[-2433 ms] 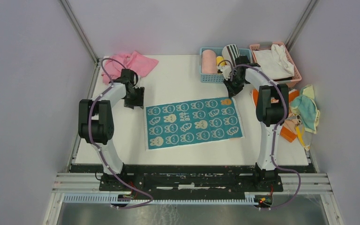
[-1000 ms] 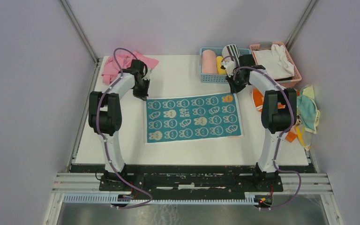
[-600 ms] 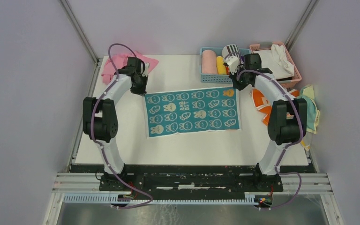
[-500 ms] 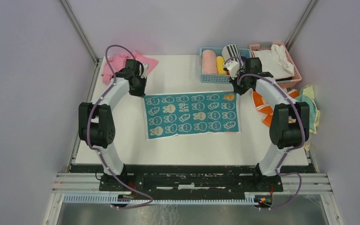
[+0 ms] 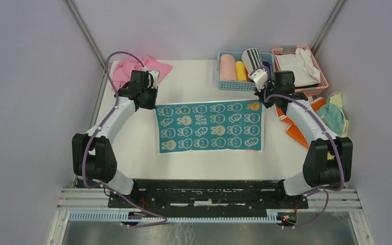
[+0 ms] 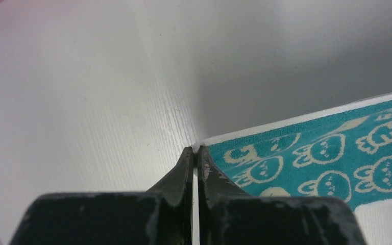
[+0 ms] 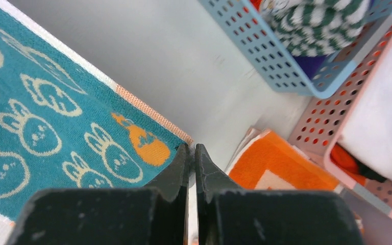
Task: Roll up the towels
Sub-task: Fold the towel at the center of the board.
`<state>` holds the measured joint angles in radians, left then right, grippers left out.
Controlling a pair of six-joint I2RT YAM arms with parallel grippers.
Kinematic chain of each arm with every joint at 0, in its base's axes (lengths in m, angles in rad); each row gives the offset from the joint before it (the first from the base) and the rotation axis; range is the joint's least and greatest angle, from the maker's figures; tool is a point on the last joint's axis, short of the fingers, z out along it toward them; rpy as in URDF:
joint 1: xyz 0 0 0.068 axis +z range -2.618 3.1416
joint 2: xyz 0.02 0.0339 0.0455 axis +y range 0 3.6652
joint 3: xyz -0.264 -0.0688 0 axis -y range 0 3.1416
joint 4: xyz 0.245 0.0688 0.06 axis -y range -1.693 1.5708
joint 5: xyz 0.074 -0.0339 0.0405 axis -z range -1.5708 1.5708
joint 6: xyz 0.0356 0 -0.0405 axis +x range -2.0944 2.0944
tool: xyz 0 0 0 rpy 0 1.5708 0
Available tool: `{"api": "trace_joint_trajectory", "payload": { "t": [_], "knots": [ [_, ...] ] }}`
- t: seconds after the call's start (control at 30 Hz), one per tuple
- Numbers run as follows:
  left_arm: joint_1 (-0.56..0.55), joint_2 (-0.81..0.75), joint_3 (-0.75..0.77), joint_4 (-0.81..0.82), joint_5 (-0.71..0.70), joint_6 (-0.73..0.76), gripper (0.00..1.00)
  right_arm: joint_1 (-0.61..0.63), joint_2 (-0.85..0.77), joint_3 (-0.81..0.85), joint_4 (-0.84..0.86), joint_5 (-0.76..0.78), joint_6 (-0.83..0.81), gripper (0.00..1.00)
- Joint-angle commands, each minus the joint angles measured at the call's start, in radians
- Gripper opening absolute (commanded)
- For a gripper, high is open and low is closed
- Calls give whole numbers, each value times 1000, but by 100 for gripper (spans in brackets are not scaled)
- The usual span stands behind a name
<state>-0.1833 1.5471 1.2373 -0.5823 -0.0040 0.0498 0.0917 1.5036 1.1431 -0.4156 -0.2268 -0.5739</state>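
Observation:
My left gripper draws back with the towel's corner next and releases over the towel's near half, which lies back from my fingers. The towel is still unfolded, with its far edge held up off the table.
A teal towel with pale bunny prints (image 5: 208,126) lies unfolded in the middle of the white table, with its far edge held up off the table. My left gripper (image 5: 152,104) is shut on its far left corner; the left wrist view shows the fingertips (image 6: 196,150) pinching the white hem of the towel (image 6: 326,148). My right gripper (image 5: 262,102) is shut on the far right corner, beside the orange bunny print (image 7: 143,143), with its tips (image 7: 190,147) meeting on the towel's (image 7: 56,112) edge. An orange towel (image 5: 298,133) and a teal-and-yellow one (image 5: 334,115) lie at the right edge.
A blue basket (image 5: 235,85) at the back holds rolled towels. A pink basket (image 5: 320,81) beside it holds white cloth. A pink cloth (image 5: 143,69) lies at the back left. The orange towel (image 7: 280,166) sits just right of my right fingers.
My left gripper closed on the far left corner, while my right gripper kept its hold on the far right one. The towel was dragged and squared up, its far edge now straighter. Both arms' elbows swung outward and toward the near edge.

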Motion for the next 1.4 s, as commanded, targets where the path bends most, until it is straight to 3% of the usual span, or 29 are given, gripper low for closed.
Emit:
{"api": "trace_joint_trajectory", "payload": {
  "t": [0.0,0.17,0.47,0.83,1.23,1.37],
  "knots": [
    [2,3,98,42,-75,23,3,-3,-23,8,166,46,-33,1],
    [-9,28,158,29,-86,46,3,-2,-9,6,193,1,-73,1],
    [-29,-65,-60,91,-99,18,3,2,-54,-139,212,-27,-159,1],
    [-44,-99,-190,90,-124,-71,3,48,-134,-276,198,19,-162,1],
    [-57,-142,-281,76,-144,-201,3,168,-196,-279,-47,139,-212,0],
    [-56,-138,-301,69,-147,-231,5,228,-223,-260,-236,129,-230,1]
  ]
}}
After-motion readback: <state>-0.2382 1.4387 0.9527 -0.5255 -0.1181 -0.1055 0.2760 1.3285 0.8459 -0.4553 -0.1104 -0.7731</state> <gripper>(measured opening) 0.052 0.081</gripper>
